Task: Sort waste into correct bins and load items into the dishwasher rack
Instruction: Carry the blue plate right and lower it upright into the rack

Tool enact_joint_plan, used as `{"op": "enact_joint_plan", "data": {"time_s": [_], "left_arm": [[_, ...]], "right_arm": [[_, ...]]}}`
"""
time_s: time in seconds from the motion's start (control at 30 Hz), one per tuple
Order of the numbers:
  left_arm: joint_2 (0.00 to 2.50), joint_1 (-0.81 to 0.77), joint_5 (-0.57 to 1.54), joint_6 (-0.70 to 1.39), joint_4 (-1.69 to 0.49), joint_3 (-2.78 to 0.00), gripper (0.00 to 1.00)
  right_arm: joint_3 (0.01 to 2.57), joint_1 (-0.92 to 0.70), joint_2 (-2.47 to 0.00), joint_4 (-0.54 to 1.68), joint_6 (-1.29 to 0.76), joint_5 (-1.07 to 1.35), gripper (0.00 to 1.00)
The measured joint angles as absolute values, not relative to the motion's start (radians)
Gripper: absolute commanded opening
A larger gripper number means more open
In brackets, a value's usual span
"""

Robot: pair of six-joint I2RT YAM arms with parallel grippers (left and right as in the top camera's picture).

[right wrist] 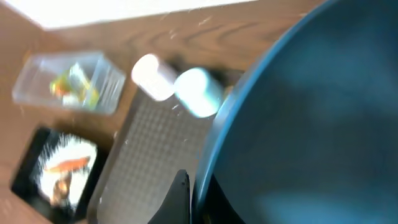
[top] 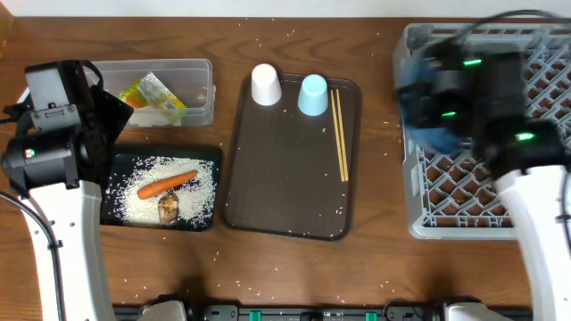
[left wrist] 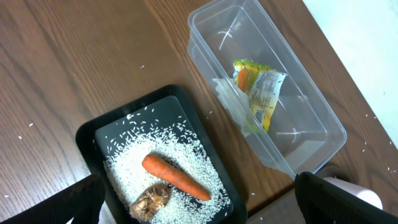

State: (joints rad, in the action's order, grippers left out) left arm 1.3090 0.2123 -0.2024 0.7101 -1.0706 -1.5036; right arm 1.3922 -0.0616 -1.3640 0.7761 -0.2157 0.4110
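Observation:
The grey rack's slots are open. My right gripper will next swing to the right in the overhead view, tilt sideways and bring the plate down into the grey rack's slots.
My right gripper (right wrist: 194,186) is shut on the rim of the blue plate (right wrist: 311,112), which fills the right side of the right wrist view. From overhead, plate (top: 422,107) and arm show blurred above the grey dishwasher rack (top: 464,205). My left gripper (left wrist: 199,186) hangs open and empty above the black tray (left wrist: 87,134), where a carrot (left wrist: 175,177) and a brown lump (left wrist: 150,202) lie on rice (left wrist: 130,155). The clear tub (left wrist: 311,118) holds a foil wrapper (left wrist: 261,93).
A brown serving tray (top: 285,178) in the middle carries a white cup (top: 265,85) and a light blue cup (top: 313,94), both upside down, and chopsticks (top: 340,134) along its right side. Rice grains are scattered over the wooden table.

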Motion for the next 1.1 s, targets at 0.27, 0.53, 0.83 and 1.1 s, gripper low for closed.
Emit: {"op": "enact_joint_plan", "data": {"time_s": [0.27, 0.53, 0.83, 1.1], "left_arm": [[1.309, 0.212, -0.202, 0.71, -1.071, -1.504, 0.98], [1.309, 0.212, -0.202, 0.71, -1.07, -1.504, 0.98], [1.309, 0.212, -0.202, 0.71, -1.07, -1.504, 0.98], [1.309, 0.212, -0.202, 0.71, -1.07, -1.504, 0.98]], "right_arm": [[1.393, 0.473, -1.473, 0.841, -0.105, 0.976, 0.01], [1.392, 0.624, -1.656, 0.895, 0.038, 1.363, 0.01], [1.392, 0.636, -1.746, 0.936, 0.094, 1.51, 0.01], [1.394, 0.687, -1.746, 1.054, 0.11, 1.483, 0.01]]}}
